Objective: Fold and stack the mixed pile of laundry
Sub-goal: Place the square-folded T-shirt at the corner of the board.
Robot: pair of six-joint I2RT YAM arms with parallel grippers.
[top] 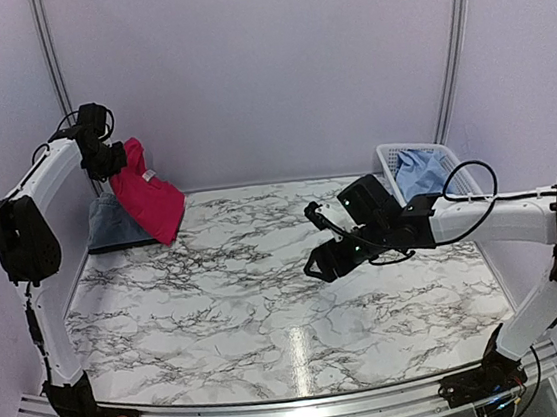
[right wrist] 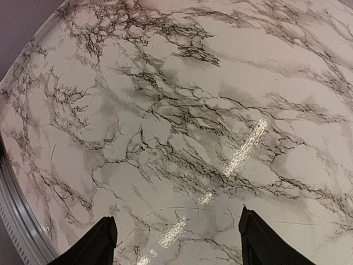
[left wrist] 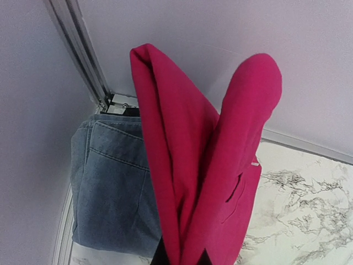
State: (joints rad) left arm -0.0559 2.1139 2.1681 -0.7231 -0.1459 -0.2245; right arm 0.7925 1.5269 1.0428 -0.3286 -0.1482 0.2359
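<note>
The T-shirt (top: 149,199) hangs past the denim's edge, so it swings with my left gripper toward the nearby side wall next, then comes down over the denim.
My left gripper (top: 118,164) is raised at the far left corner and is shut on a folded bright pink-red T-shirt (top: 149,199), which hangs down from it. In the left wrist view the T-shirt (left wrist: 204,160) fills the middle and hides the fingertips. Under it a folded faded denim piece (top: 111,225) lies flat in the corner, also in the left wrist view (left wrist: 110,187). A light blue shirt (top: 421,170) lies in the white basket (top: 388,166) at the far right. My right gripper (top: 314,239) is open and empty above the table's middle; its fingers (right wrist: 99,243) show bare marble between them.
The marble table (top: 269,300) ends in a metal rail at the near edge. Purple walls close in at the back and both sides. The table's left rim (right wrist: 16,221) shows in the right wrist view.
</note>
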